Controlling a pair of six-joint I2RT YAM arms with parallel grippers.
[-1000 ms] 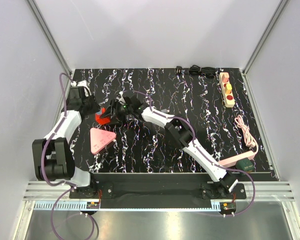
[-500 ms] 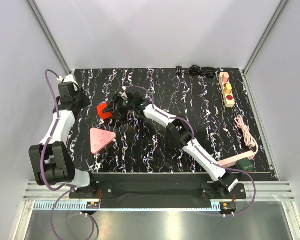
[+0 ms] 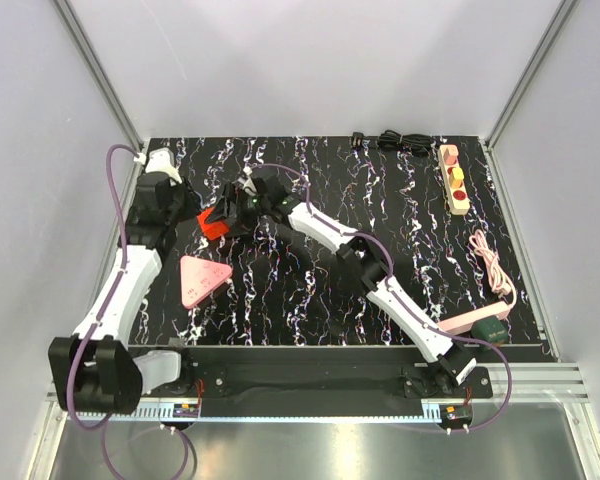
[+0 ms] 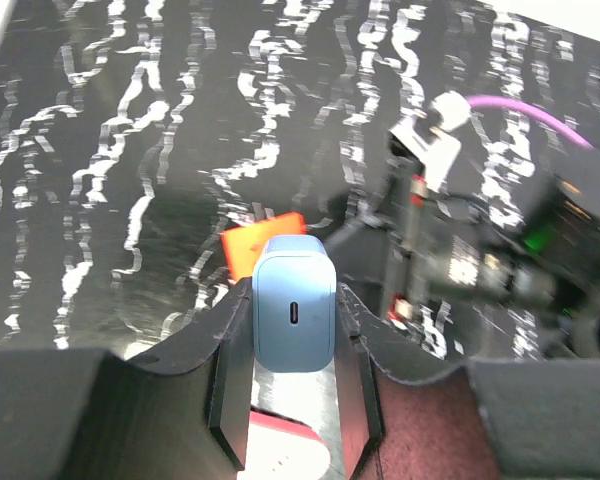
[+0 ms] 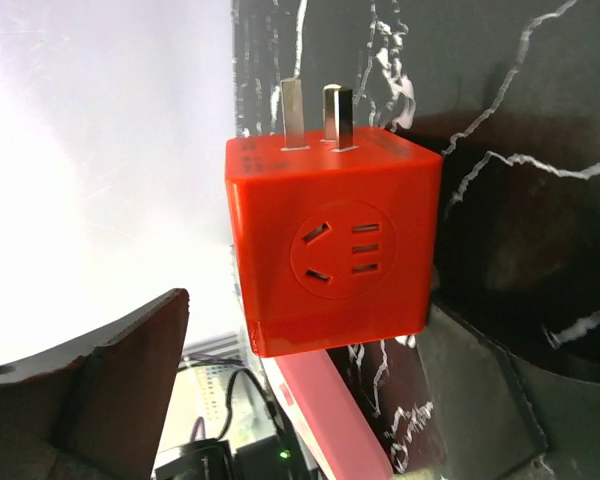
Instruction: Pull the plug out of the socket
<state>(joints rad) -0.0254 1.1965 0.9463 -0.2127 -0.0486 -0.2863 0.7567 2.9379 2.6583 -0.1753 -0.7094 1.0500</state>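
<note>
My left gripper will next carry the pale blue plug past the cube, and then it will lower the plug to the table's open middle [image 3: 302, 257].
A red cube adapter [image 3: 214, 222] with outlet holes on its face lies at the back left of the table. In the right wrist view the cube [image 5: 335, 255] rests against one finger, its three metal prongs bare. The other finger [image 5: 110, 370] stands apart from it, so my right gripper [image 5: 310, 320] is open around it. My left gripper [image 4: 295, 400] is shut on a pale blue plug [image 4: 294, 315], held just left of the cube [image 4: 263, 243] and apart from it. The beige socket strip [image 3: 453, 180] lies at the back right, far from both grippers.
A pink triangle [image 3: 200, 280] lies in front of the cube. A black cable [image 3: 395, 142] runs along the back edge. A pink cord [image 3: 492, 262] and a flat pink bar with a dark green plug [image 3: 477, 322] lie at the right. Walls close in the left, back and right.
The left gripper drew away from the cube to the left with the blue plug, then came back closer. The right gripper and cube shifted slightly back and right.
</note>
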